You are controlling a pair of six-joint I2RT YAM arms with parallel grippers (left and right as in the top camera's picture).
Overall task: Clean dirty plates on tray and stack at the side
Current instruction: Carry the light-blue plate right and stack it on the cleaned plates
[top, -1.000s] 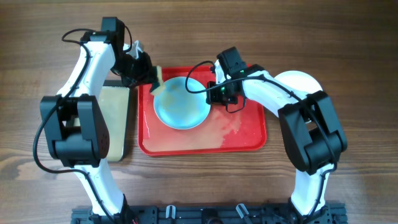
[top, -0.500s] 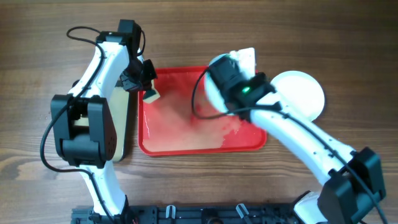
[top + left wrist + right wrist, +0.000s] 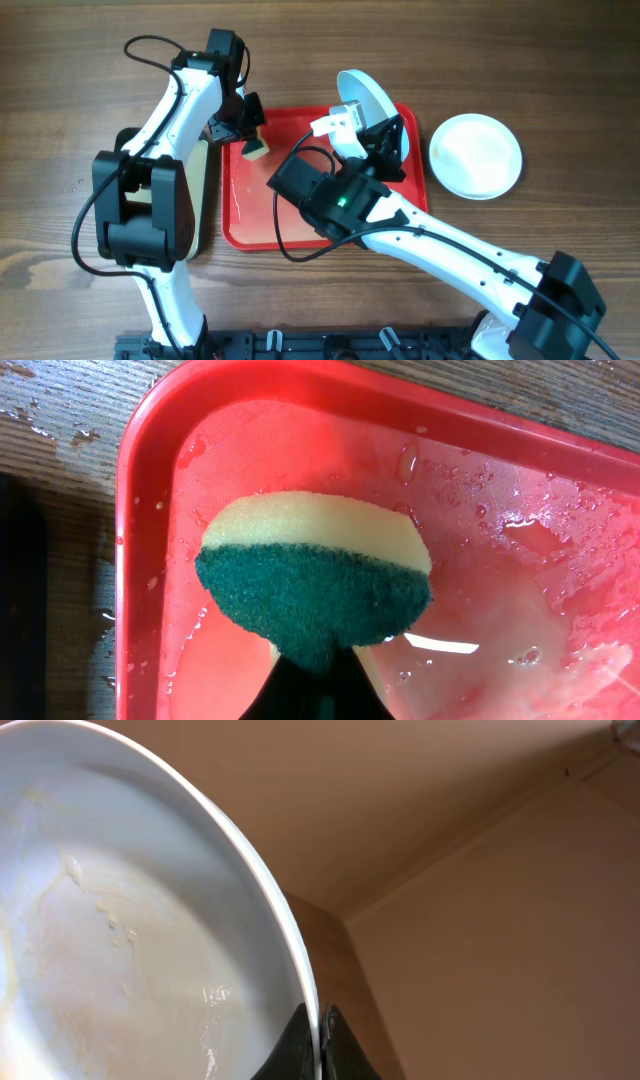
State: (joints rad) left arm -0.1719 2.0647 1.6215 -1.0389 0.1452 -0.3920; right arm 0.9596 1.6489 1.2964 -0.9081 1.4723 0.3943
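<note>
I should next swing my right gripper over and lower the edge-on plate flat onto the white plate (image 3: pixel 476 155), below it and to its right in the overhead view.
The red tray (image 3: pixel 252 215) lies wet and bare at the table's middle; its corner fills the left wrist view (image 3: pixel 150 470). My left gripper (image 3: pixel 250 133) is shut on a yellow-and-green sponge (image 3: pixel 256 149) just above the tray's far left corner. The left wrist view shows the sponge (image 3: pixel 315 575) in the jaws (image 3: pixel 320 675). My right gripper (image 3: pixel 385 135) is raised high over the tray's far side. It is shut on the rim of a pale light-blue plate (image 3: pixel 364 98), held on edge. In the right wrist view the plate (image 3: pixel 120 920) shows wet smears, and its rim sits between the jaws (image 3: pixel 320 1032). A white plate (image 3: pixel 476 155) lies on the table right of the tray.
A black-rimmed tray with a beige inside (image 3: pixel 197 205) lies along the red tray's left side, partly under my left arm. My right arm crosses above the red tray's near right part. Bare wooden table (image 3: pixel 560 80) surrounds everything.
My right gripper has lifted the pale blue plate off the tray and tipped it onto its edge, high toward the camera. My left gripper has moved slightly right with the sponge.
</note>
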